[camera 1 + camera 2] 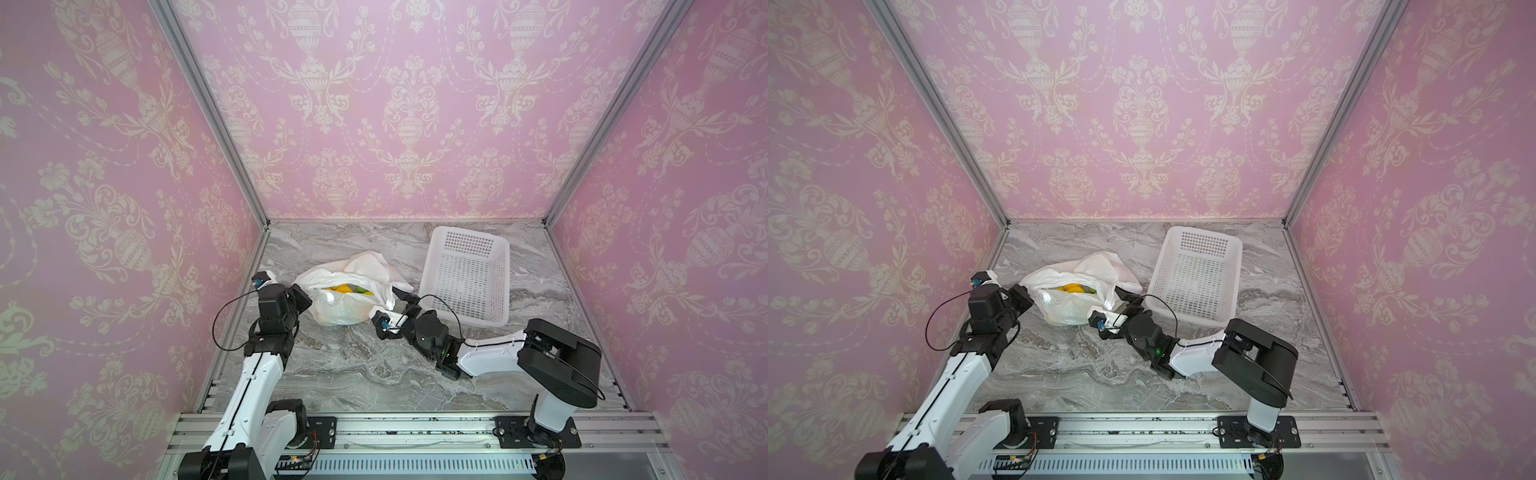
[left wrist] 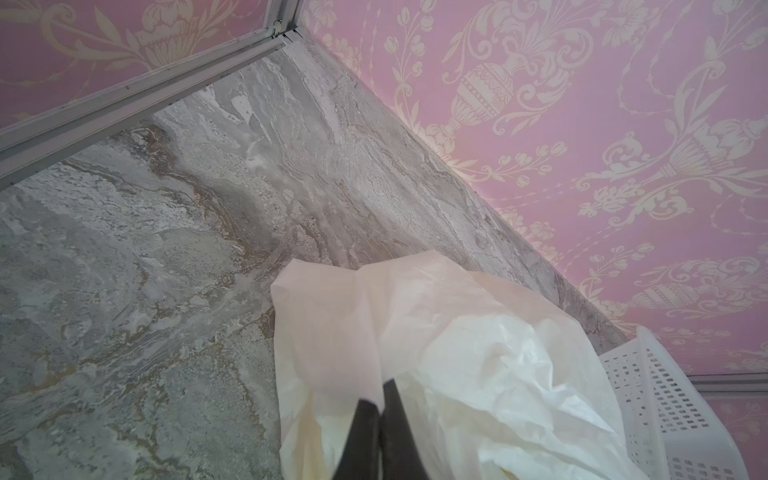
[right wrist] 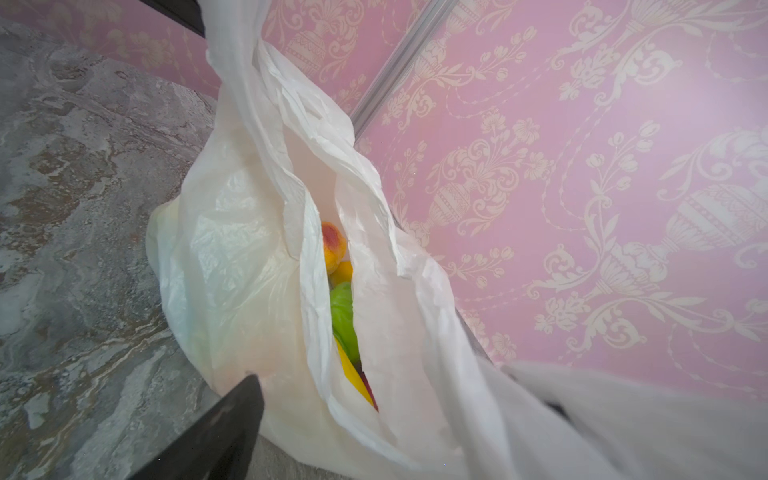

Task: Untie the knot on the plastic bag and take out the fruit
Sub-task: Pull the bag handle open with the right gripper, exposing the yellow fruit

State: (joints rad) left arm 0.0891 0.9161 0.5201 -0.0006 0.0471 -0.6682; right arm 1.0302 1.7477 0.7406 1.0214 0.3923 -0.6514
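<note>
I need to move my right gripper back toward the basket next, turn it and close it over the bag's rim (image 1: 391,293) (image 3: 460,428) beside the basket. My left gripper already holds the bag's opposite rim.
The white plastic bag (image 1: 347,305) (image 1: 1067,309) lies on the marble table, its mouth gaping. No knot shows in any view. Yellow and green fruit (image 1: 345,288) (image 1: 1073,288) shows inside from above. The right wrist view looks into the plastic bag (image 3: 232,249) at a green fruit (image 3: 345,320), an orange-red one (image 3: 332,245) and a yellow one (image 3: 353,374). My left gripper (image 1: 302,291) (image 2: 380,399) is shut on the bag's left rim film. My right gripper (image 1: 395,299) (image 3: 395,411) stands open at the bag's right side, bag film draped between its fingers and over one.
A white perforated basket (image 1: 467,274) (image 1: 1196,274) (image 2: 665,399) stands just right of the bag, close to my right gripper. Pink patterned walls close in the table on three sides. Bare marble lies in front of the bag, between the two arms.
</note>
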